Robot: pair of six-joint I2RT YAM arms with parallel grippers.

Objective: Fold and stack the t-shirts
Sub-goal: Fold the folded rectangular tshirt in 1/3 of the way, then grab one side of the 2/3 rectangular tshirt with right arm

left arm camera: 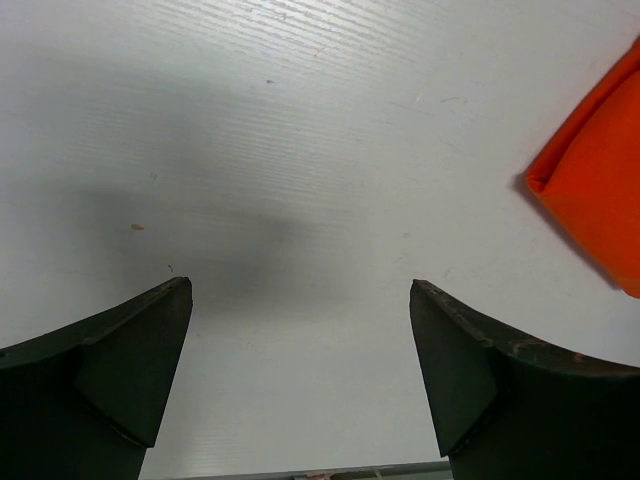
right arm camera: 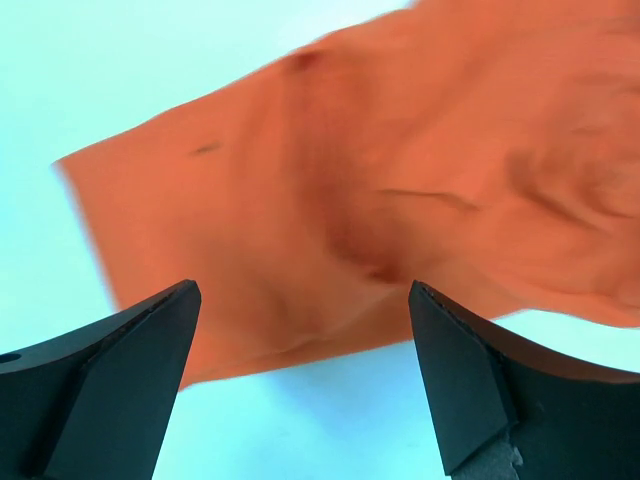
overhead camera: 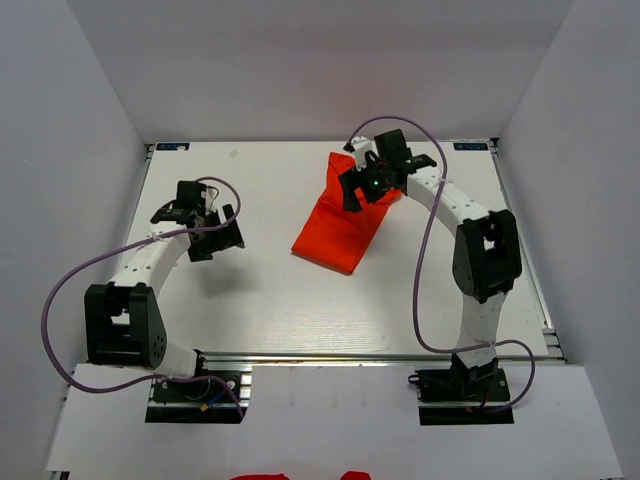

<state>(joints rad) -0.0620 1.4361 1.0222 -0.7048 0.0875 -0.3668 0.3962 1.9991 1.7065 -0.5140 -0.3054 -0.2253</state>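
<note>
The robot should next move its right gripper back along the folded t-shirt and lower it onto the t-shirt's near edge [overhead camera: 326, 263] [right arm camera: 106, 272], because that edge lies below the gripper and nearer the robot's base.
One orange-red t-shirt [overhead camera: 338, 225] lies folded into a long strip on the white table, running from the back centre towards the middle. My right gripper [overhead camera: 362, 190] hovers over its far end, open and empty; the right wrist view shows the cloth [right arm camera: 380, 190] below the spread fingers [right arm camera: 470, 390]. My left gripper [overhead camera: 222, 232] is open and empty over bare table at the left. The left wrist view shows a folded corner of the shirt [left arm camera: 598, 190] at the right edge, apart from the gripper.
The white table [overhead camera: 250, 300] is walled in by grey panels at the back and sides. Bits of orange-red cloth [overhead camera: 262, 477] show at the bottom edge, below the arms' bases. Purple cables loop from both arms.
</note>
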